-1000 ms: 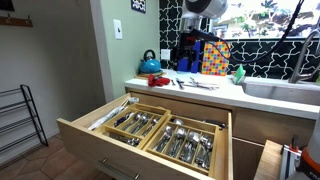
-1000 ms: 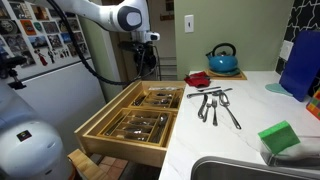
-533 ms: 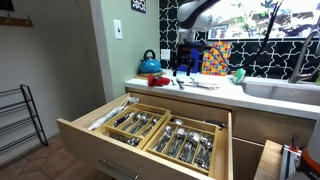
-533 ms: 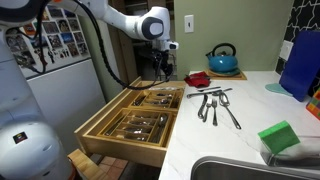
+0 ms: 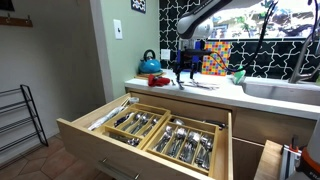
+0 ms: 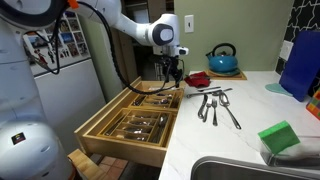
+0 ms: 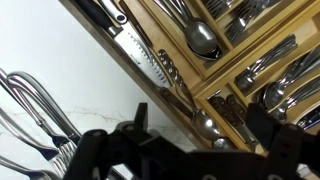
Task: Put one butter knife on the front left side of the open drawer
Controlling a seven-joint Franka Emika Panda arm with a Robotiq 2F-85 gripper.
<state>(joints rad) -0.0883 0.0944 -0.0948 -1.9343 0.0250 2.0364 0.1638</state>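
I should next move my open gripper off the drawer's back edge and lower it onto the butter knife's end by the drawer (image 6: 190, 94), because the knife lies loose on the counter.
The pale-wood drawer (image 5: 88, 133) stands open below the counter, with two cutlery trays of silver utensils; it shows in both exterior views (image 6: 100, 126). Several loose silver utensils (image 6: 218, 105) lie on the white counter and show in both exterior views (image 5: 196, 82) and at the left of the wrist view (image 7: 30, 112). My gripper (image 6: 172, 74) hangs over the back edge of the drawer where it meets the counter (image 5: 183, 68). In the wrist view it (image 7: 198, 125) is open and empty, above the drawer's side section and a spoon (image 7: 200, 38).
A blue kettle (image 6: 223, 58) and a red cloth are at the counter's back. A green sponge (image 6: 278, 137) lies beside the sink (image 5: 280, 90). A colourful board (image 5: 215, 57) stands against the tiled wall. A wire rack (image 5: 20, 115) stands on the floor.
The arm has swung from above the drawer toward the counter's edge and come lower, nearer the loose utensils. The gripper stays open and empty.
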